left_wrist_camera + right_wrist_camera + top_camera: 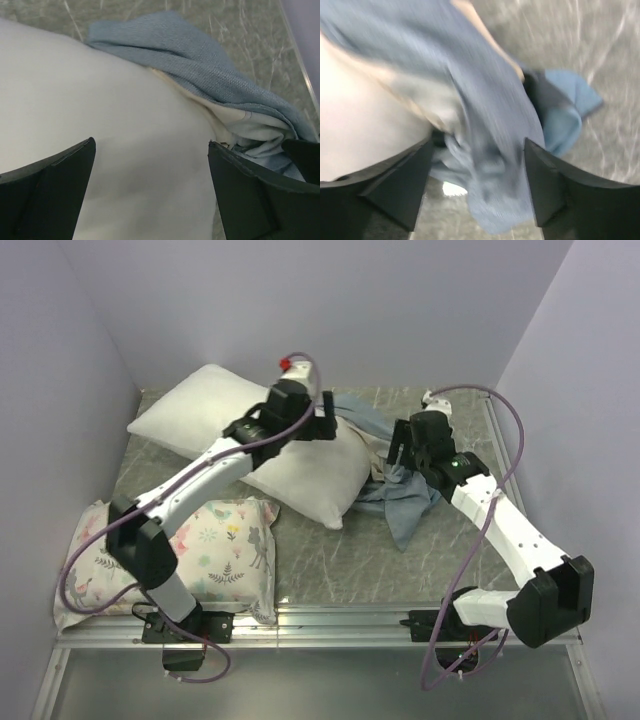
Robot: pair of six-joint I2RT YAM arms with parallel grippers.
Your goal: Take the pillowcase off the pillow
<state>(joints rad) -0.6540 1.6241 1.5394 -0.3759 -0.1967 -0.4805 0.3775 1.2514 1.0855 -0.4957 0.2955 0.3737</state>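
My right gripper will next move down and to its left in the top view onto the fold of the pillowcase, because that fold still lies loosely against the pillow's edge.
The white pillow lies slantwise from the back left to the table's middle, almost wholly bare. The pillowcase is bunched at its right end, grey-blue inner side out, with one flap trailing toward the front. My left gripper hovers open over the pillow's right part; in the left wrist view only white pillow lies between its fingers, with the pillowcase beyond. My right gripper is at the bunched cloth; in the blurred right wrist view its jaws stand apart with pillowcase between them.
A smaller floral-print pillow lies at the front left under the left arm. Lilac walls close the left, back and right sides. A metal rail runs along the front edge. Grey marbled table surface shows in front of the pillowcase.
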